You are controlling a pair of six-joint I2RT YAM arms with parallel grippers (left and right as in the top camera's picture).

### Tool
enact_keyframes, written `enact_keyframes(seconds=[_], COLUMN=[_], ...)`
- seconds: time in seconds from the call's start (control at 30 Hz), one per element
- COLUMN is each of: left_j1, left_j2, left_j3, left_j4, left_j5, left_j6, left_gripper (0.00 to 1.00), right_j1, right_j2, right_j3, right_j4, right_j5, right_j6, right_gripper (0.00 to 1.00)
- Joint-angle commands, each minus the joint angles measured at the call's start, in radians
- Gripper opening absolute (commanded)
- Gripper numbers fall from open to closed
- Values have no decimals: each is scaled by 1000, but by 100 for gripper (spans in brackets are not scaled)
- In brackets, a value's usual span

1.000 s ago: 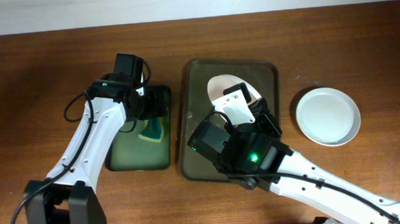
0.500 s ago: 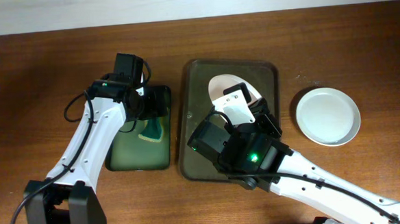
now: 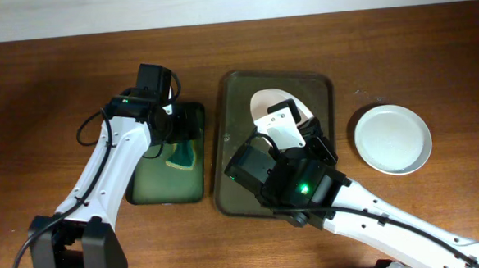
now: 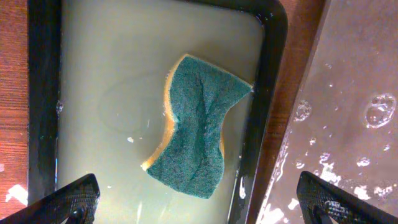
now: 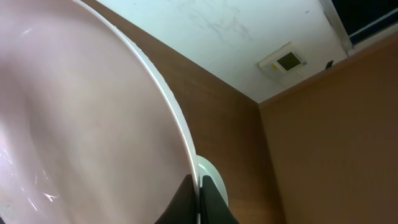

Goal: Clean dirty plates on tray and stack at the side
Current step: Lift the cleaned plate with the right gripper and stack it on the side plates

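The right gripper swings its plate to the right in the overhead view next, then lowers it onto the second white plate, a base for stacking.
My right gripper (image 5: 198,194) is shut on the rim of a white plate (image 5: 74,124) and holds it tilted over the dark olive-brown tray (image 3: 319,87). From overhead only part of this plate (image 3: 264,106) shows past the right arm. A second white plate (image 3: 392,138) lies on the table right of the tray; its edge shows in the right wrist view (image 5: 214,180). A third plate is not in view. My left gripper (image 4: 199,208) is open above a teal and yellow sponge (image 4: 199,140); from overhead the left gripper (image 3: 173,127) is over the small green tray.
The sponge (image 3: 181,157) lies among a few drops in the small green tray (image 3: 144,188), left of the big tray. The big tray's wet floor (image 4: 354,93) shows at the right of the left wrist view. Brown wooden table (image 3: 40,95) all around.
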Motion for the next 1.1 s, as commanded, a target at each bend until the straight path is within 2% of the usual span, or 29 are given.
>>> enact_keyframes(seconds=[0.0,0.43,0.5,0.57,0.7,0.77,0.87,0.97,1.07], left_j1=[2,2,2,2,2,2,2,2,2], left_j2=[-14,-14,-14,-14,-14,-14,-14,-14,-14], left_j3=[16,16,16,16,16,16,16,16,16], left_j4=[-1,-1,-1,-1,-1,-1,-1,-1,-1], left_j5=[8,8,8,8,8,8,8,8,8], left_j6=[5,4,5,5,5,5,5,5,5], left_gripper=[99,99,99,99,99,99,99,99,99], right_j1=[3,3,-3,-56,-294,-516,-784,-1050,-1284], right_j2=[-15,-15,-15,-15,-15,-15,-15,-6,32], right_j3=[24,24,24,24,24,24,24,23,23], right_j4=[4,31,34,39,49,48,48,49,49], right_j5=[42,40,33,-63,-445,-728,-996,-1160,-1212], right_j6=[10,14,74,145,142,44,-55,-84,-86], right_gripper=[4,4,4,4,4,4,4,4,4])
